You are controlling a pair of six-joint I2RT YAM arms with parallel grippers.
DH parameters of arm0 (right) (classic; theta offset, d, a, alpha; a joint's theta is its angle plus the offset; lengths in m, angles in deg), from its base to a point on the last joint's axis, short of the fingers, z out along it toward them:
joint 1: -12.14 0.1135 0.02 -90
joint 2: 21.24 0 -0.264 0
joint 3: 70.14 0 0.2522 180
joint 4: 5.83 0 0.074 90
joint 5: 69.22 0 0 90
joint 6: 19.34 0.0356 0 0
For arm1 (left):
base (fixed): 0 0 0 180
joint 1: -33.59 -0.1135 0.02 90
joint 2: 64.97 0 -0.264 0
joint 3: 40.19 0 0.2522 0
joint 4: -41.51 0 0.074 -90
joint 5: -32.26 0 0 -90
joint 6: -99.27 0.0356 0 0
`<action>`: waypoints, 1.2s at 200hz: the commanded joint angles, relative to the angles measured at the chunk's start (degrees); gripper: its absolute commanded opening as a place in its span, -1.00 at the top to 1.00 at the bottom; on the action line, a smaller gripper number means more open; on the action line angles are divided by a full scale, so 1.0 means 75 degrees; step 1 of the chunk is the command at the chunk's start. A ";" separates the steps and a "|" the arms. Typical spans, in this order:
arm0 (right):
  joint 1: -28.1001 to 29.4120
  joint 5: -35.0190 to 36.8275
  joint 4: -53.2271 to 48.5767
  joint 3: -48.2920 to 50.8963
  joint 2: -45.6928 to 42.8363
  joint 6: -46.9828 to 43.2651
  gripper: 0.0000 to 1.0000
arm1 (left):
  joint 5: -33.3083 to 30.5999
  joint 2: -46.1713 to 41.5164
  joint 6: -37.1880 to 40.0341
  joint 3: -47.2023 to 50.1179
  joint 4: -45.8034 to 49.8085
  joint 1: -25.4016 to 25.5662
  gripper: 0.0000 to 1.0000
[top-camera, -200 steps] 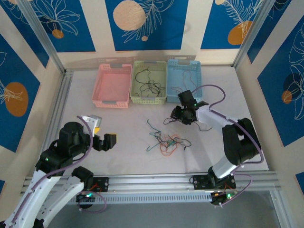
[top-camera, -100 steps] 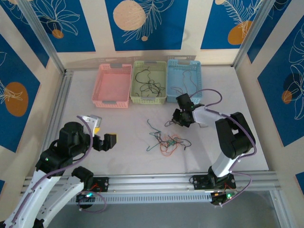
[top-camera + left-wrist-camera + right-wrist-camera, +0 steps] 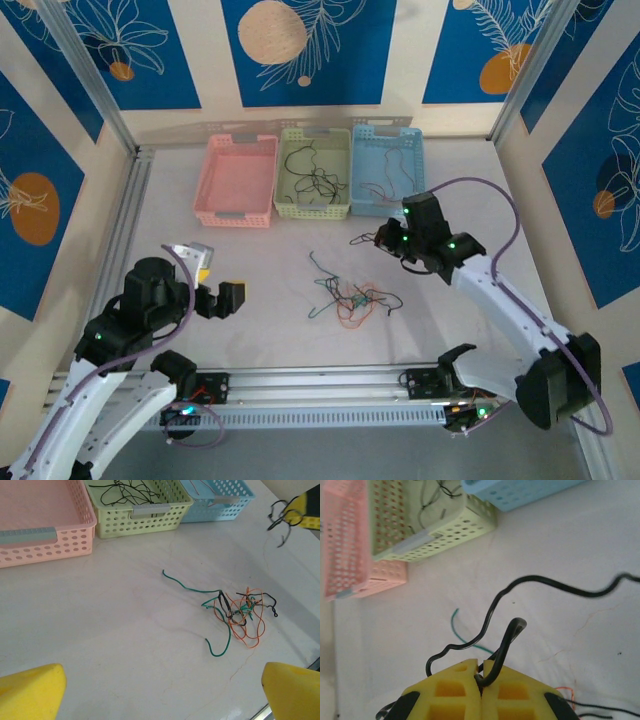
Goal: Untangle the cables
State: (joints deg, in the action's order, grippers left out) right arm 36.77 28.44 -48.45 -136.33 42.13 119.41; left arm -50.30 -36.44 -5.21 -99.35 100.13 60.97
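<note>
The black cable will go outward in my right gripper over the green basket [image 3: 313,172] [image 3: 426,512], then down inside it to be released, since that basket already holds black wires.
The tangle of cables [image 3: 355,300], orange, green and black wires knotted together, lies mid-table; in the left wrist view the tangle [image 3: 241,611] trails a loose green strand [image 3: 220,647]. My right gripper [image 3: 385,241] hovers beyond the knot near the blue basket, shut on a separate curly black cable [image 3: 360,240]. In the right wrist view that black cable [image 3: 545,582] is pinched between the yellow pads of the right gripper [image 3: 481,669] and loops upward. My left gripper [image 3: 225,297] is open at the near left, well away from the tangle; its yellow fingertips [image 3: 30,690] frame bare table.
Three baskets stand in a row at the back: pink [image 3: 238,142], green [image 3: 313,211] with black wires inside, blue [image 3: 386,131] with a few thin wires. Aluminium rails border the near and left table edges.
The right gripper closed on the black cable and lifted it slightly toward the baskets while its arm swung out to the right. The left arm stayed still.
</note>
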 commanded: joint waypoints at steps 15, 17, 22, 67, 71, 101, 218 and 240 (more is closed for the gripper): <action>-0.0160 -0.1288 -0.0369 -0.0721 -0.0621 0.0599 1.00 | 0.0109 -0.0084 0.0129 0.0072 -0.0181 -0.0076 -1.00; -0.0170 -0.1375 -0.0361 -0.0762 -0.0624 0.0627 1.00 | 0.0109 -0.0079 0.0135 0.0068 -0.0181 -0.0076 -1.00; -0.0183 -0.1552 -0.0298 -0.0865 -0.0616 0.0749 1.00 | 0.0119 -0.0100 0.0134 0.0066 -0.0181 -0.0082 -1.00; -0.0200 -0.2647 0.0685 -0.1842 0.0301 0.1600 1.00 | 0.0104 -0.0132 0.0132 0.0068 -0.0194 -0.0076 -1.00; -0.0185 -0.2705 0.0783 -0.1975 0.0465 0.1640 1.00 | 0.0088 -0.0136 0.0135 0.0066 -0.0193 -0.0082 -1.00; -0.0007 -0.2861 0.1358 -0.3155 0.1951 0.1623 1.00 | -0.0008 -0.0188 0.0132 0.0076 -0.0192 -0.0076 -1.00; -0.0160 -0.3834 -0.0576 -1.1001 0.9241 -0.1266 1.00 | -0.0160 -0.0224 0.0132 0.0080 -0.0179 -0.0077 -1.00; -0.0200 -0.3523 -0.1120 -1.2204 1.0247 -0.1840 1.00 | -0.0146 -0.0159 0.0131 0.0065 -0.0170 -0.0140 -1.00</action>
State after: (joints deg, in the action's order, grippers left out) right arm 35.70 1.93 -48.27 -220.00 112.73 113.84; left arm -50.78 -37.53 -5.19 -99.29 99.41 60.81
